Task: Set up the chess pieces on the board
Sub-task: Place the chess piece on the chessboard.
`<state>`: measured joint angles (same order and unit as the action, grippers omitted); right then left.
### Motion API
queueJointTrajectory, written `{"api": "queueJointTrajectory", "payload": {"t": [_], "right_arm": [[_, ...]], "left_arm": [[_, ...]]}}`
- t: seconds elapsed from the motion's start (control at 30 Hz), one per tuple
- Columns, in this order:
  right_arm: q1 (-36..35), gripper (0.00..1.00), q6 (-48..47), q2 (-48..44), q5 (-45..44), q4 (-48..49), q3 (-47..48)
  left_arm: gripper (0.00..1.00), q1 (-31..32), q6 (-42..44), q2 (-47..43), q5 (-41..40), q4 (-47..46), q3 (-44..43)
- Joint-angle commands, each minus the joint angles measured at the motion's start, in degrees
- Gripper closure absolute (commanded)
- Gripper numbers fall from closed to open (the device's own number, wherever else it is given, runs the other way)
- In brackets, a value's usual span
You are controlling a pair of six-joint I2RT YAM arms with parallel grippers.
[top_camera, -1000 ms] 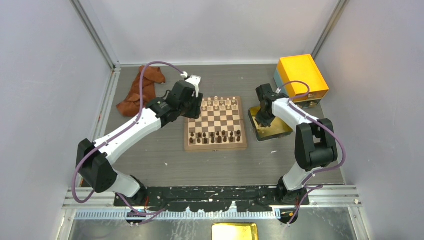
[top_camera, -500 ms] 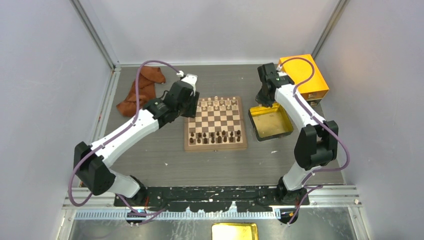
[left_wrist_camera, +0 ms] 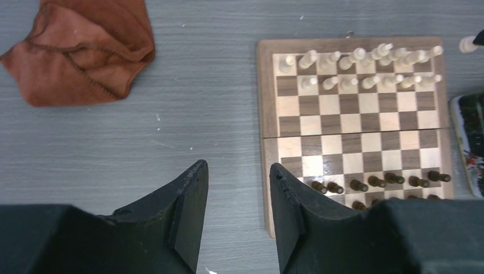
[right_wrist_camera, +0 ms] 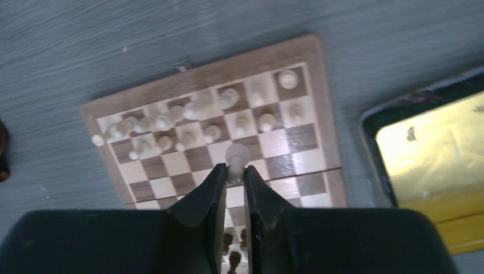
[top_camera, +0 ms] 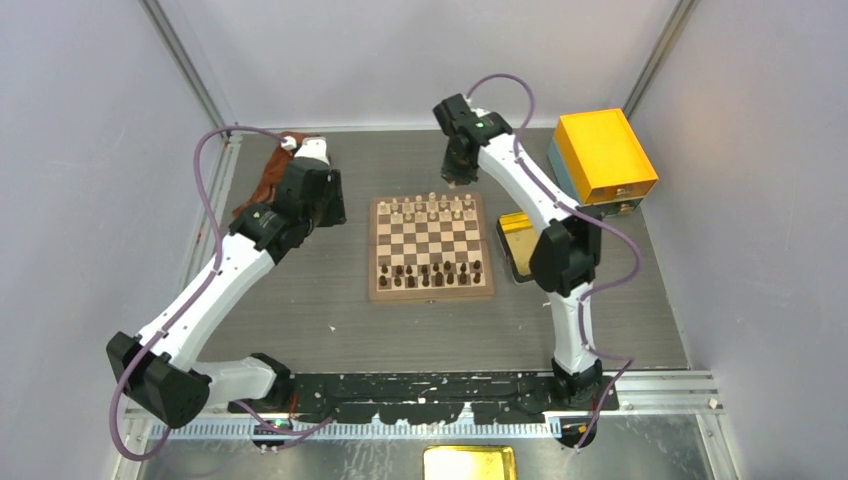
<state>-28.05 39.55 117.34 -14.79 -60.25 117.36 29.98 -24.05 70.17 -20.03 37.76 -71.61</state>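
My right gripper should next go down, back and to the left in the top view, onto the pale square beside the gap at the empty end of the pale pawn row.
The board (top_camera: 432, 293) lies mid-table, with pale chess pieces (top_camera: 432, 207) in its two far rows and dark chessmen (top_camera: 432, 272) in the near rows. My right gripper (top_camera: 460, 172) hangs over the board's far edge. In the right wrist view it (right_wrist_camera: 233, 169) is shut on a pale cream pawn (right_wrist_camera: 237, 155), held above the board (right_wrist_camera: 257, 61). My left gripper (top_camera: 325, 197) is left of the board near a cloth. In the left wrist view it (left_wrist_camera: 237, 174) is open and holds nothing, over bare table beside the board (left_wrist_camera: 265, 114).
A rust-brown cloth (top_camera: 262, 190) lies at the far left. The golden-yellow tray (top_camera: 518, 243) sits right of the board, partly hidden by my right arm. An orange-yellow box (top_camera: 603, 152) stands at the far right corner.
My right arm has swung from the tray up and left to the board's far edge, carrying the pawn. My left arm has pulled back left, off the board toward the cloth.
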Motion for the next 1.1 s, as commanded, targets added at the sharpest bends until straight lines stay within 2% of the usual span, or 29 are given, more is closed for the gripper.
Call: {"api": "queueJointTrajectory", "payload": {"t": [0.0, 0.13, 0.23, 0.67, 1.07], "right_arm": [[-4.28, 0.99, -2.85, 5.74, 1.08, -7.43, 13.84], [-7.45, 0.99, -3.84, 11.34, 1.55, -10.9, 22.61], [-9.3, 0.99, -4.42, 14.04, 2.67, -11.9, 25.77], [-15.01, 0.99, -6.86, 19.53, 7.56, -8.3, 28.39], [-16.36, 0.99, -6.31, 24.66, 8.91, -3.73, 29.38]], "left_arm": [[0.55, -1.5, -1.6, -2.43, -2.02, 1.6, 1.44], [0.55, -2.11, -1.7, -3.2, -2.24, 2.48, 1.82], [0.55, -2.29, -1.61, -3.82, -2.44, 3.13, 2.0], [0.55, -2.29, -1.32, -7.36, -2.04, 5.14, 4.21], [0.55, -2.29, 0.04, -9.15, -1.41, 4.21, 6.46]]}}
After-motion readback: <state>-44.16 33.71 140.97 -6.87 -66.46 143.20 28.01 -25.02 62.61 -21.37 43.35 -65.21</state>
